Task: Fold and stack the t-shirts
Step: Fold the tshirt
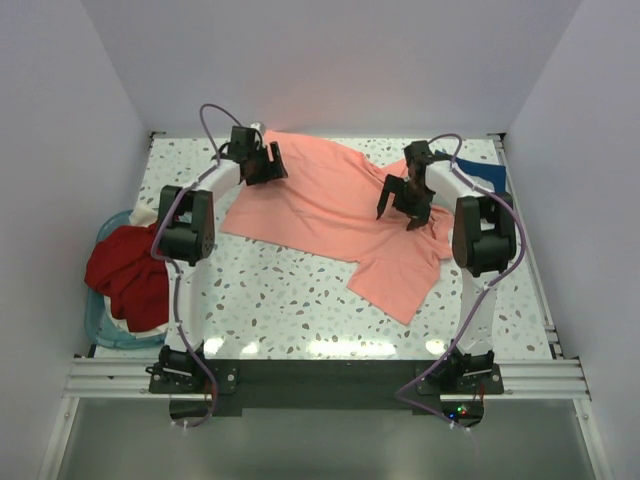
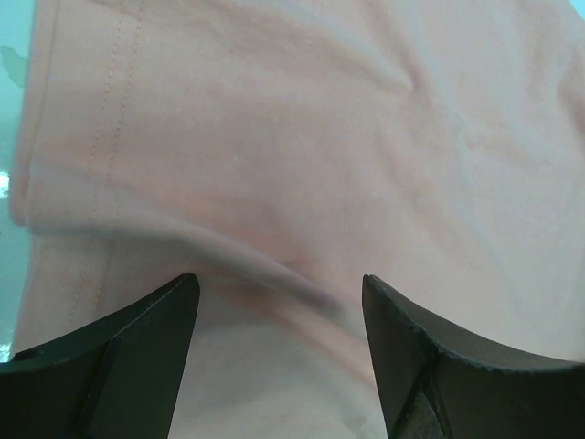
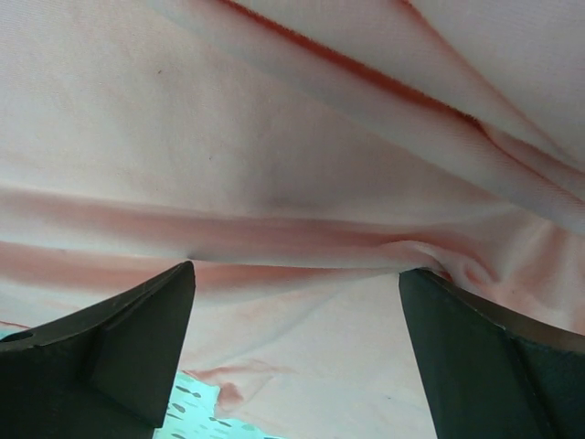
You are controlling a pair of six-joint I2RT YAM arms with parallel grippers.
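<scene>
My left gripper should move back toward the basket next and down to close on the hem's corner nearest the basket (image 1: 226,228), because it sticks out onto bare tabletop.
A salmon-pink t-shirt (image 1: 330,215) lies spread across the speckled table, one sleeve reaching toward the front. My left gripper (image 1: 268,165) hovers at its far left edge, open, with only flat pink cloth (image 2: 302,155) and a stitched hem under the fingers. My right gripper (image 1: 403,208) stands open over the shirt's right side, above wrinkled pink folds (image 3: 302,229); nothing sits between its fingers. A navy blue t-shirt (image 1: 490,172) peeks out at the far right behind the right arm. A dark red t-shirt (image 1: 128,270) is heaped in the basket with a bit of cream cloth (image 1: 125,325) beneath it.
The teal plastic basket (image 1: 100,330) stands on the table's left edge. White walls close in the far side and both flanks. Bare speckled tabletop (image 1: 280,310) lies between the shirt and the arm bases.
</scene>
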